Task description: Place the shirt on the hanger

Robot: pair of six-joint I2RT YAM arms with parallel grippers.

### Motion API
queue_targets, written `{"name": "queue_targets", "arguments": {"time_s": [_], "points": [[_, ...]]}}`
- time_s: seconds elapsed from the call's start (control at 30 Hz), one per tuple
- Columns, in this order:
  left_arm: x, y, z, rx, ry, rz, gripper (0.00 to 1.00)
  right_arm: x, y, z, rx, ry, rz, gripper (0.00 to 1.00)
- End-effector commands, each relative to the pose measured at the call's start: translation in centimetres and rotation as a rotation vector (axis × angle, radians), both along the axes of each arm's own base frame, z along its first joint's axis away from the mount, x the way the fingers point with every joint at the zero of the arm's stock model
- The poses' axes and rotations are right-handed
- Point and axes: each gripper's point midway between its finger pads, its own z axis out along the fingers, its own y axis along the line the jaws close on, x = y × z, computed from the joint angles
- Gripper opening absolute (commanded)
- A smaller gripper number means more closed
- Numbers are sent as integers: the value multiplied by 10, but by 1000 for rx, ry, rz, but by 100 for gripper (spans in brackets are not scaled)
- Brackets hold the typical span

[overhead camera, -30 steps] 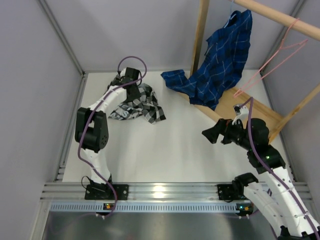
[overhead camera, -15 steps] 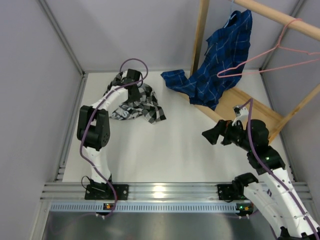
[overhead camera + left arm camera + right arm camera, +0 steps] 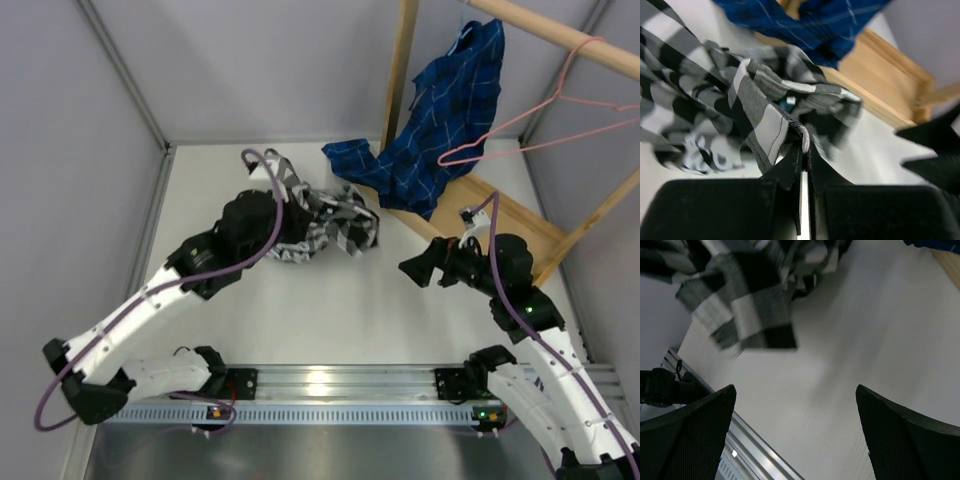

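My left gripper should next carry the checked shirt [image 3: 338,226] back and down toward the bar, where the table is empty, to release the shirt's fold.
The black-and-white checked shirt [image 3: 338,226] hangs bunched above the white table, just left of the wooden stand. My left gripper [image 3: 288,222] is at its left side and is shut on a fold of the shirt's edge [image 3: 804,141]; most of the cloth [image 3: 750,100] spreads to the right of the jaws. My right gripper [image 3: 414,268] is open and empty, low over the table right of the shirt. In the right wrist view the shirt [image 3: 747,305] is at the top, beyond the gripper [image 3: 795,432]. The pink wire hanger [image 3: 520,120] hangs by its hook from the wooden rod [image 3: 560,35].
A blue plaid shirt [image 3: 440,110] hangs from the rod and trails onto the table and the wooden stand base [image 3: 500,215]; it also shows in the left wrist view [image 3: 810,20]. A wooden post [image 3: 400,70] stands behind. Grey walls close in both sides. An aluminium rail [image 3: 320,385] runs along the near edge.
My left arm has swung up and right, dragging the checked shirt from the back left toward the wooden stand. The hanger has turned in place on the rod. The right gripper has barely moved.
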Motion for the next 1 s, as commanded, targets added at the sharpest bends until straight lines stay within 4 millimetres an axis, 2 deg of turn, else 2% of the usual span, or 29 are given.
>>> {"name": "queue_targets", "arguments": {"time_s": [0.0,0.03,0.1,0.13,0.17,0.2,0.23,0.27,0.3,0.33,0.37,0.4,0.43,0.47,0.6,0.67,0.7,0.73,0.77,0.8,0.87,0.9,0.97], "points": [[-49,-11,-46,-44,127,-109,0,6,11,17,43,-96,74,100],[-72,-20,-49,-68,137,-192,0,2,18,16,68,-90,122,100],[-93,-25,-72,-84,197,-237,0,4,23,1,89,-66,137,99],[-109,-21,-99,-59,237,-256,0,5,24,-8,99,-30,131,99],[-114,-17,-114,-69,271,-240,0,2,26,-25,98,11,136,100],[-122,-9,-149,-39,324,-226,0,3,29,-30,115,21,140,99],[-128,-6,-157,-59,341,-231,1,-1,35,-39,123,57,167,99],[-133,-7,-167,-81,367,-239,8,-5,39,-51,120,89,180,99],[-135,-11,-168,-119,361,-257,9,-9,44,-56,120,108,199,98],[-144,-9,-188,-110,400,-278,9,-18,55,-63,105,133,244,97],[-146,-10,-191,-120,407,-285,10,-22,59,-67,91,145,256,96],[-147,-11,-194,-124,410,-289,10,-26,62,-71,67,148,267,94],[-146,-9,-197,-116,414,-282,10,-32,64,-82,4,171,250,93],[-145,-8,-197,-108,405,-282,10,-31,64,-80,-30,158,229,93],[-142,-10,-183,-122,363,-291,12,-43,59,-94,-198,153,180,87],[-140,-10,-181,-110,344,-300,28,-54,63,-96,-227,139,192,84],[-139,-10,-178,-108,337,-299,40,-64,70,-96,-226,136,227,80],[-138,-9,-177,-93,329,-299,69,-66,72,-96,-229,129,233,79],[-137,-7,-177,-74,327,-294,84,-70,75,-97,-232,127,248,78],[-131,-5,-168,-66,303,-273,97,-72,78,-98,-232,125,259,77],[-125,-2,-161,-24,265,-265,98,-78,84,-107,-266,141,283,75],[-120,-2,-149,-18,240,-259,98,-81,89,-109,-270,138,305,70],[-113,-3,-142,16,197,-265,98,-85,97,-119,-289,159,335,63]]}}
